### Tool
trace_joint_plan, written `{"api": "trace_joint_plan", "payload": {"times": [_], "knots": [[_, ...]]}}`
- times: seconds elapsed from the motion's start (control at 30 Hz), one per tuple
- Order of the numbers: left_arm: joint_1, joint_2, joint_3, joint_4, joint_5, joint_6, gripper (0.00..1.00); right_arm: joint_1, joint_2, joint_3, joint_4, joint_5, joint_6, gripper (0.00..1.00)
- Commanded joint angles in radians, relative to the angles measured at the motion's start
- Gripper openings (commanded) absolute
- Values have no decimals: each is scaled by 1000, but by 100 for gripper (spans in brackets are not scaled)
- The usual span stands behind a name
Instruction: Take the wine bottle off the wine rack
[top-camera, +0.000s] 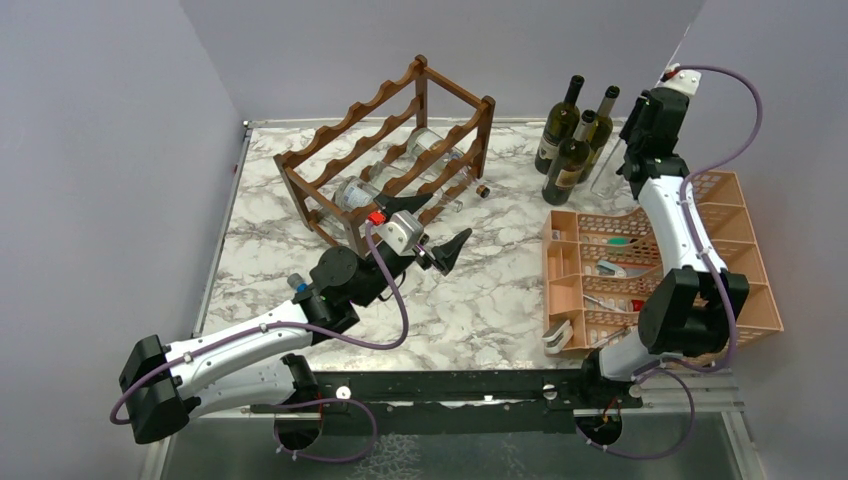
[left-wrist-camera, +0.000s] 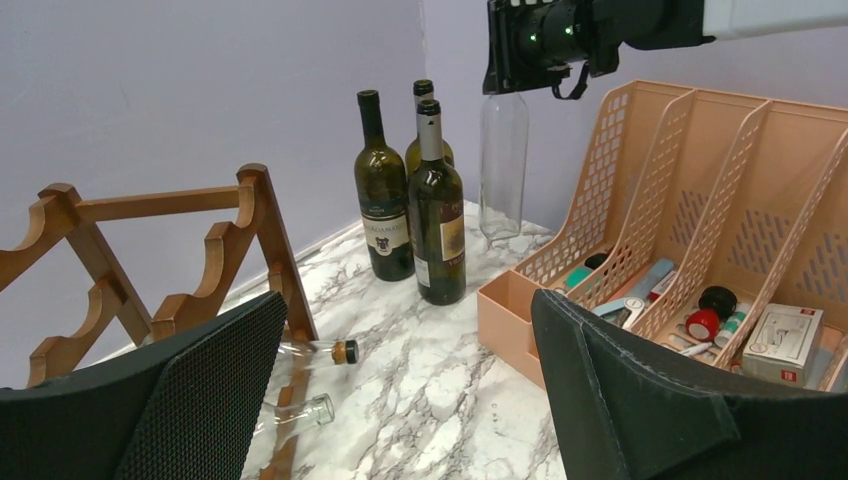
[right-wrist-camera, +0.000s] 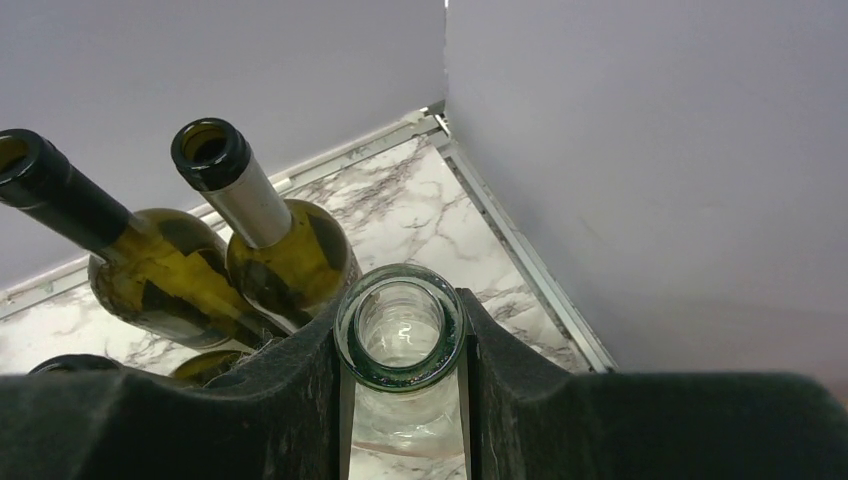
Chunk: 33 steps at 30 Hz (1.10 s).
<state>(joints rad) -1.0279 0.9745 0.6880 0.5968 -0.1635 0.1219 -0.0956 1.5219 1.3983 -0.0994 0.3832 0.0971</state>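
My right gripper still has the clear wine bottle's base hanging above the marble, so next I will lower the gripper, move it toward the dark green bottles and open it beside them.
The dark wooden wine rack (top-camera: 330, 150) stands at the back left of the marble table, with clear bottles (top-camera: 355, 190) lying in its lower tier. Two of their necks (left-wrist-camera: 320, 352) poke out past the rack (left-wrist-camera: 255, 235) in the left wrist view. My left gripper (top-camera: 432, 228) hangs open just in front of the rack, nothing between its fingers (left-wrist-camera: 200, 400). At the back right corner, my right gripper (top-camera: 628, 160) is shut on the neck of a clear wine bottle (left-wrist-camera: 503, 165). That bottle stands upright, its open mouth (right-wrist-camera: 400, 325) showing between the pads.
Three dark green bottles (top-camera: 570, 140) stand upright just left of the held bottle. An orange plastic organiser (top-camera: 740, 250) with small items sits on the right. The side wall and table edge (right-wrist-camera: 520, 250) run close behind the right gripper.
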Motion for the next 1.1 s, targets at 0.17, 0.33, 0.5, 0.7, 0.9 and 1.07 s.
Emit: {"api": "trace_joint_plan", "payload": {"times": [0.17,0.33,0.5,0.7,0.9,1.07], "knots": [[-3,-8,-8,16,-22,35,99,-4,26,-23,206,-98,25,6],[-3,-16,-10,16,-32,51,99,-3,36,-106,263,-123,0,6],[-3,-25,-11,16,-37,61,99,-3,61,-131,280,-151,-7,6],[-3,-33,-11,17,-41,73,99,-4,76,-159,316,-199,-10,7],[-3,-37,-12,16,-53,83,99,-3,78,-177,315,-171,-28,12],[-2,-40,-13,17,-50,81,99,-3,73,-208,338,-168,-52,21]]}}
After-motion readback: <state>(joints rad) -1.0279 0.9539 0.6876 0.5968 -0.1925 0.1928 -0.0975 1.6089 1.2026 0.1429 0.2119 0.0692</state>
